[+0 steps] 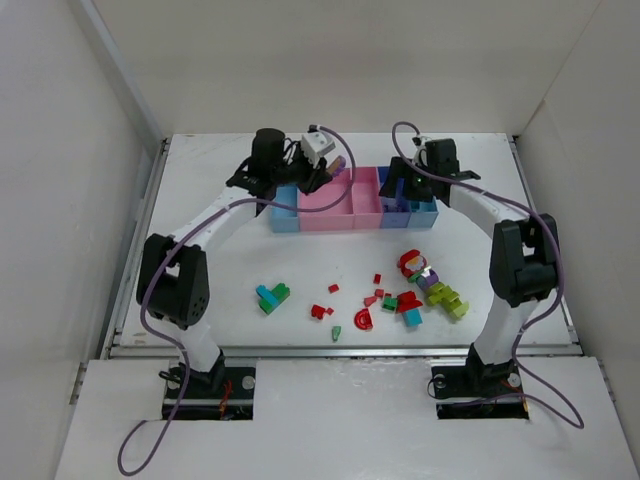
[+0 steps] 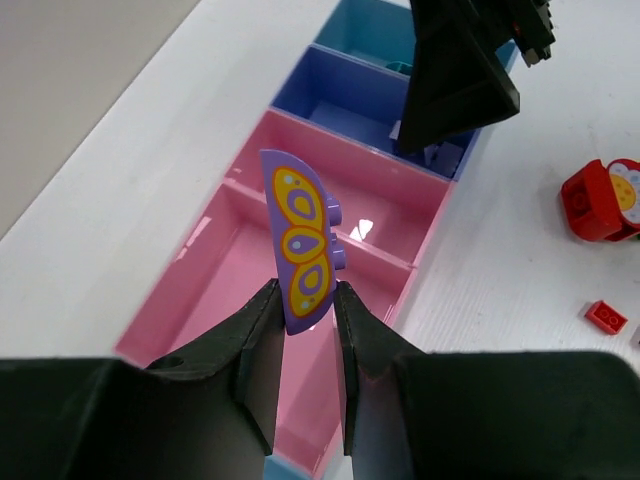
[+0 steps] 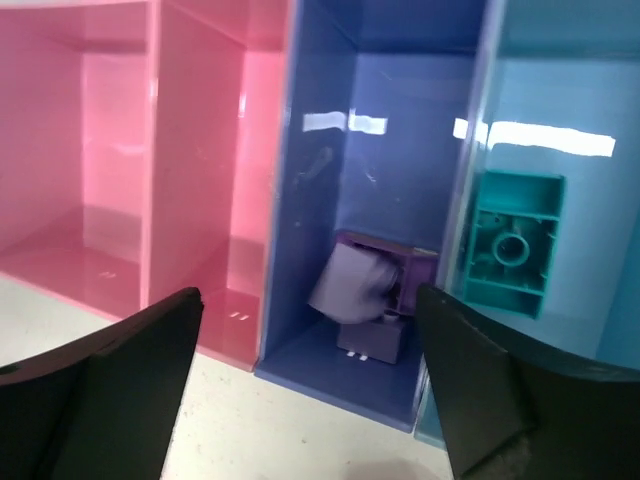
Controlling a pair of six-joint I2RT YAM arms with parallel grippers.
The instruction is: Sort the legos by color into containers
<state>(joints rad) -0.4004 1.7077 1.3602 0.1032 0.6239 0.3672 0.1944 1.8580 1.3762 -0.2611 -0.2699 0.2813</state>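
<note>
I will carry my left gripper past the pink container and release the purple wing-shaped lego over the purple-blue container [image 1: 395,206] [image 2: 345,106], since that lies to its right in the top view.
My left gripper [image 2: 305,300] is shut on a purple wing-shaped lego [image 2: 300,235] with yellow and orange spots, holding it upright above the wide pink container [image 2: 400,190]; it also shows in the top view [image 1: 330,168]. My right gripper [image 3: 308,300] is open and empty over the purple-blue container [image 3: 310,120]. In that container lie a purple lego [image 3: 400,280] and a blurred pale purple piece [image 3: 350,280]. A teal lego [image 3: 510,245] lies in the light blue container on the right. The row of containers [image 1: 352,222] stands at the back middle.
Loose legos lie on the near table: a teal and green clump [image 1: 272,296], small red pieces [image 1: 322,311], a red arch [image 1: 363,319], a small green piece [image 1: 336,333], and a red, lime and purple cluster [image 1: 428,290]. White walls enclose the table.
</note>
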